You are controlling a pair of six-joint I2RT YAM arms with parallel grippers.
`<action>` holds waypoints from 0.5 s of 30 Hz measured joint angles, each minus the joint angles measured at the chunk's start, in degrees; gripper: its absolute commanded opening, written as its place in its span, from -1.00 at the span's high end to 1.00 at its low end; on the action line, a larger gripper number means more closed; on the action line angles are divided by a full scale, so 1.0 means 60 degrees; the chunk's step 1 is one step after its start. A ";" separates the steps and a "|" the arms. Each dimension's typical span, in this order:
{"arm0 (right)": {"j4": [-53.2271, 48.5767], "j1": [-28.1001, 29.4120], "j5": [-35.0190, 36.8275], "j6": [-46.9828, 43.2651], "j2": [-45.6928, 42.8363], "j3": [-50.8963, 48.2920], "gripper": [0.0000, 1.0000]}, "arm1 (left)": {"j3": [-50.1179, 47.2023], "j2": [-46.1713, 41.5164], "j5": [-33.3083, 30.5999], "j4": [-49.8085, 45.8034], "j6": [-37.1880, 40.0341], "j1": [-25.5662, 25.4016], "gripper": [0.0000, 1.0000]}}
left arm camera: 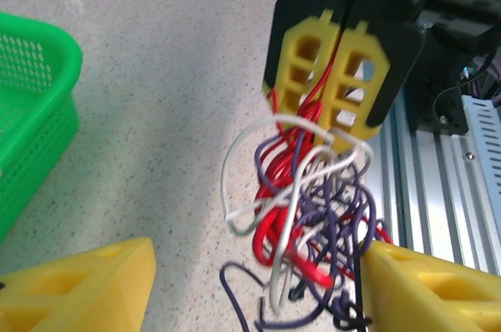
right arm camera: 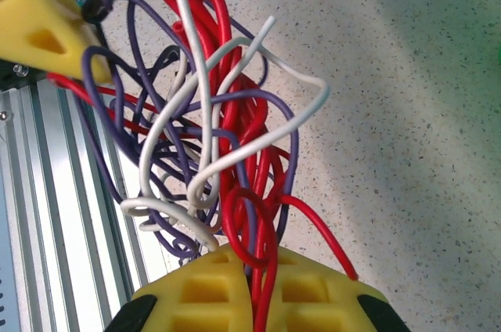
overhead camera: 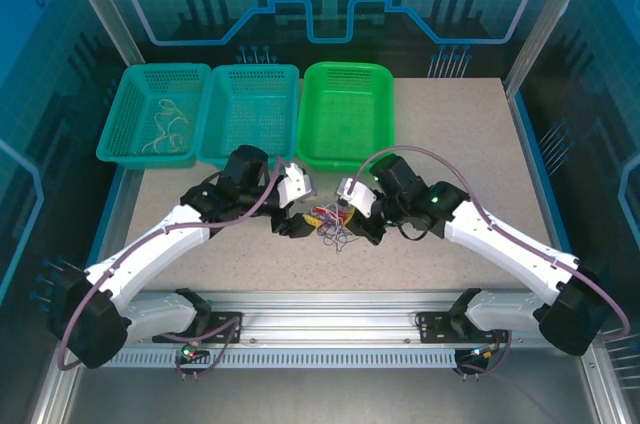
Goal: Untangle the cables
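Note:
I need to move my right gripper down next, away from the left gripper, and let go of the red strands on the bare table below, because the clump (left arm camera: 305,207) is still dangling.
The cables (overhead camera: 330,229) are a knotted clump of red, white and dark purple wires hanging just above the table's front middle. My right gripper (right arm camera: 252,269) is shut on a bundle of red strands at the clump's top, and the rest (right arm camera: 211,113) dangles from it. In the left wrist view the right gripper (left arm camera: 337,73) holds the clump (left arm camera: 305,207) from above. My left gripper (left arm camera: 258,269) is open, with its yellow fingers (left arm camera: 78,285) on either side of the clump's lower part. Purple strands brush its right finger. From above, the left gripper (overhead camera: 300,222) and right gripper (overhead camera: 352,216) face each other across the clump.
Two teal baskets (overhead camera: 155,114) (overhead camera: 250,109) and a green basket (overhead camera: 345,114) line the table's far side; the left teal one holds loose cream wires. The green basket's corner (left arm camera: 31,113) lies behind the left gripper. An aluminium rail (overhead camera: 330,329) runs along the near edge.

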 measured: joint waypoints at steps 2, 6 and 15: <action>-0.0062 0.0018 0.0000 -0.0069 0.0087 0.0000 1.00 | 0.0004 0.0000 0.0204 0.0284 -0.0164 -0.0062 -0.34; -0.0091 0.0080 0.0004 -0.0106 0.0178 0.0000 1.00 | 0.0022 0.0000 0.0535 0.0535 -0.0412 -0.0087 -0.16; -0.0047 0.0098 -0.0164 -0.0102 0.0222 0.0000 1.00 | 0.0386 0.0616 0.0557 0.0364 -0.0539 -0.0525 0.29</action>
